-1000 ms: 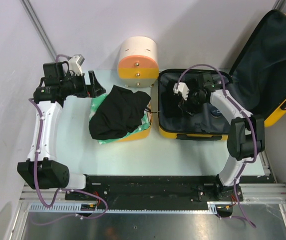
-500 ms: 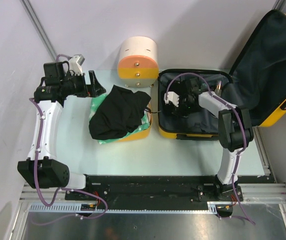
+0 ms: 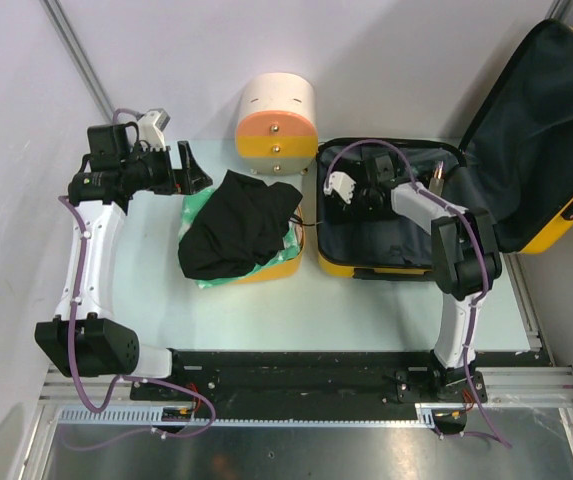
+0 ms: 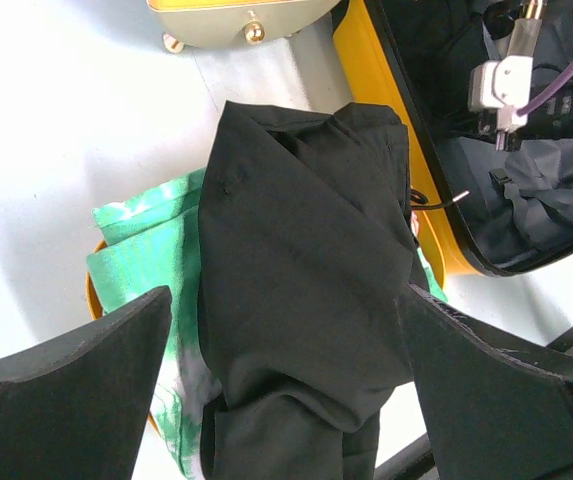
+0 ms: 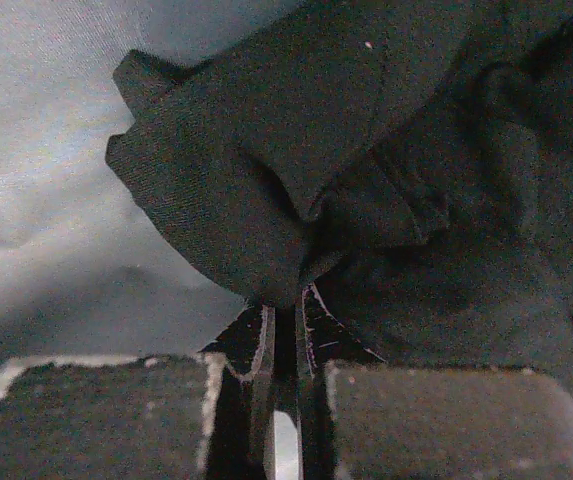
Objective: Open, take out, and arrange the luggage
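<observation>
My right gripper needs to lift over the luggage's yellow rim and release the fold of the dark garment on top of the black garment point(image 3: 228, 226), because that black garment is to its left in the top view.
The luggage point(image 3: 386, 268) lies open at the right of the table, its lid point(image 3: 536, 130) leaning back to the right. My right gripper point(image 3: 363, 196) reaches into its back left corner. In the right wrist view that gripper point(image 5: 284, 300) is shut on a fold of a dark garment point(image 5: 296, 170) lying on the grey lining point(image 5: 46, 150). My left gripper point(image 3: 194, 168) hovers open at the back left. In its wrist view it point(image 4: 281, 300) is above a black garment point(image 4: 306, 260), with nothing between the fingers; the luggage's yellow rim point(image 4: 386, 130) shows at the right.
The black garment point(image 3: 236, 235) and a green cloth point(image 4: 151, 250) are piled on a small yellow tub point(image 3: 271, 268) at mid-table. A cream-and-orange cylinder point(image 3: 276, 120) stands behind it. A black rail point(image 3: 296, 365) runs along the near edge.
My right gripper has moved left and farther back inside the luggage, and its jaws have gone from open to shut on the dark garment. The left arm has not moved.
</observation>
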